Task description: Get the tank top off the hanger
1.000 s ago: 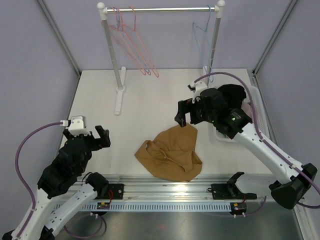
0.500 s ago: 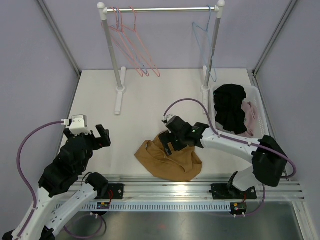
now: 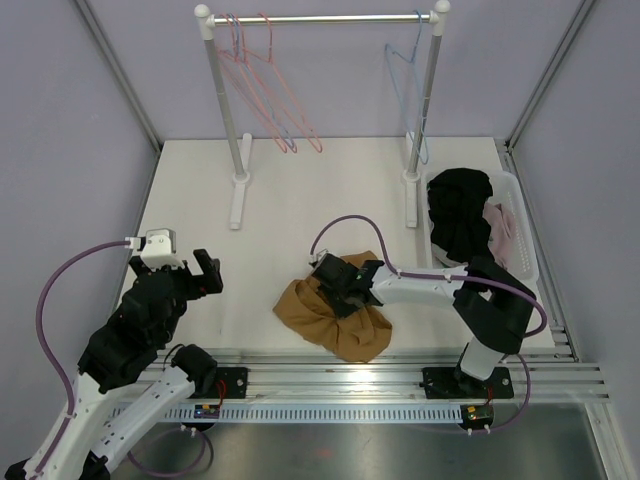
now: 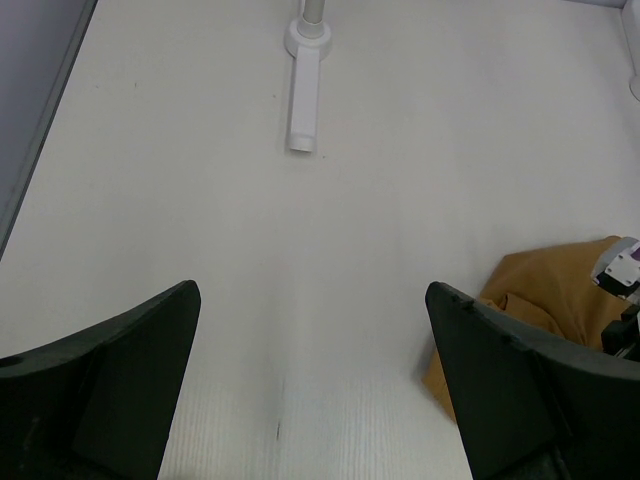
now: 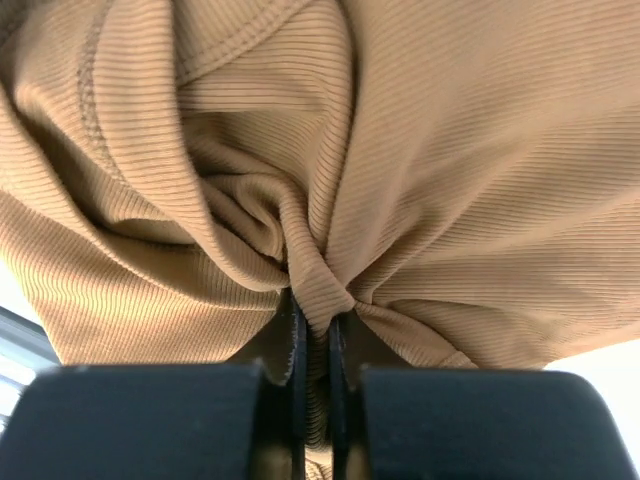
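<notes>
The white basket already has clothes in it, so the robot's right gripper will next lift, carry the fold of the tank top outward and to the right in the top view, and let go of it there.
The tan ribbed tank top (image 3: 345, 325) lies crumpled on the white table near the front rail, off any hanger. My right gripper (image 3: 341, 291) is pressed down into its upper part. In the right wrist view the jaws are shut on a pinched fold of the tank top (image 5: 420, 150), with the right gripper (image 5: 312, 335) nearly buried in cloth. My left gripper (image 3: 204, 272) hovers open at the left with nothing in it. Its wrist view shows the left gripper (image 4: 310, 380) over bare table and the tank top (image 4: 550, 290) at the right edge. Bare pink hangers (image 3: 265, 85) and a blue hanger (image 3: 405, 80) hang on the rail.
The clothes rack stands at the back, with its left foot (image 3: 238, 200) and right post (image 3: 412, 180) on the table. The left foot (image 4: 303, 100) also shows in the left wrist view. A white basket (image 3: 523, 225) holding black and pink clothes sits at the right edge.
My right arm swung down from above the tank top's far edge onto the cloth and its jaws shut on a fold, bunching the fabric. The left arm stayed still.
</notes>
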Robot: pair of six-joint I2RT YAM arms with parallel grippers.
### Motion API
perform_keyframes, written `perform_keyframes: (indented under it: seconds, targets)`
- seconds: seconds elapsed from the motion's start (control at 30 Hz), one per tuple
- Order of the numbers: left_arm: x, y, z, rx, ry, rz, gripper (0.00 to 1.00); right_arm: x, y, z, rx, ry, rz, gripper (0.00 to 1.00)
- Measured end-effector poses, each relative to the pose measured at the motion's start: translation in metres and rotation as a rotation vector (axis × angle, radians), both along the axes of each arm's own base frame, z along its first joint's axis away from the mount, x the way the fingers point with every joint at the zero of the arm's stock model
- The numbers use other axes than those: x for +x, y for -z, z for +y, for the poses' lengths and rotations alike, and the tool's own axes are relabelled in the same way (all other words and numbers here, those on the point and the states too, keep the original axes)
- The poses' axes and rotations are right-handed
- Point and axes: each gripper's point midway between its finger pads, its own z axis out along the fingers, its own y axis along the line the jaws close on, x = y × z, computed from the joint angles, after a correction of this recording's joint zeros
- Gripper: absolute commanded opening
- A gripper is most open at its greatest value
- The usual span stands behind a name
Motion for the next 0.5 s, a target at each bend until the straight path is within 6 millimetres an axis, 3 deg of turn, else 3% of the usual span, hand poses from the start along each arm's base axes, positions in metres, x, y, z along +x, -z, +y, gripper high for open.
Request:
perform_keyframes:
  seconds: [0.13, 0.23, 0.37, 0.5]
  targets:
    - [0.000, 0.000, -0.001, -0.002, 0.004, 0.000, 0.99, 0.005, -0.008, -0.007, -0.019, 0.020, -0.039, 0.00]
    - [0.000, 0.000, -0.001, -0.003, 0.005, -0.001, 0.99, 0.015, -0.042, -0.023, -0.031, 0.059, -0.127, 0.00]
    - [-0.001, -0.001, -0.001, -0.007, 0.007, -0.006, 0.99, 0.043, -0.133, -0.041, 0.044, 0.170, -0.314, 0.00]
    - [-0.003, -0.003, 0.000, -0.015, 0.007, -0.018, 0.99, 0.079, -0.225, -0.089, 0.136, 0.378, -0.497, 0.00]
